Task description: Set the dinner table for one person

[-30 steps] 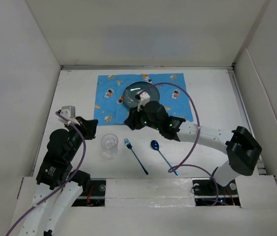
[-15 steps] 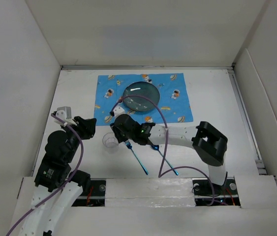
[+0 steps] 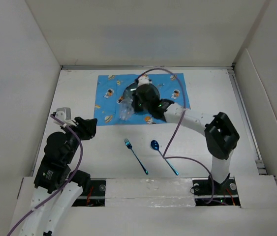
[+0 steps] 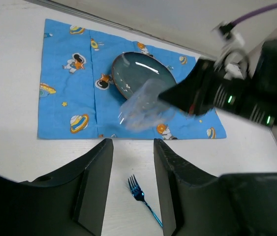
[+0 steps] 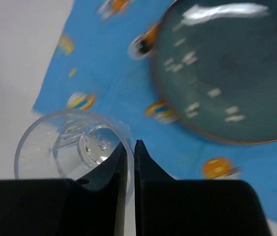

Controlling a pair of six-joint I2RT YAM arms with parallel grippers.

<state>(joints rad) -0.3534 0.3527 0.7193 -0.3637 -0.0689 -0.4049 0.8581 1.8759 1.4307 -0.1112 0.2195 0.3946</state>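
Observation:
The mat's far corner is empty. My right gripper will next go outward and to the right in the top view, then lower the cup (image 3: 125, 111) onto that corner.
My right gripper (image 3: 130, 104) is shut on the rim of a clear plastic cup (image 3: 125, 111) and holds it in the air over the near left part of the blue cartoon mat (image 3: 109, 93), next to the dark teal plate (image 3: 148, 92). In the right wrist view the cup (image 5: 69, 145) sits left of the pinched fingers, with the plate (image 5: 227, 69) at upper right. A blue fork (image 3: 135, 156) and a blue spoon (image 3: 163, 157) lie on the white dinner table (image 3: 212, 98). My left gripper (image 3: 86, 129) is open and empty at the left; its wrist view shows the fork (image 4: 143, 200) between its fingers.
White walls box in the table on the left, far and right sides. The right arm's purple cable (image 3: 177, 123) loops over the mat and down past the spoon. A raised white ledge (image 3: 148, 189) runs along the near edge.
My right gripper has taken the cup off the table near the fork and carried it up and away, over the mat's near left part. The left arm has hardly moved.

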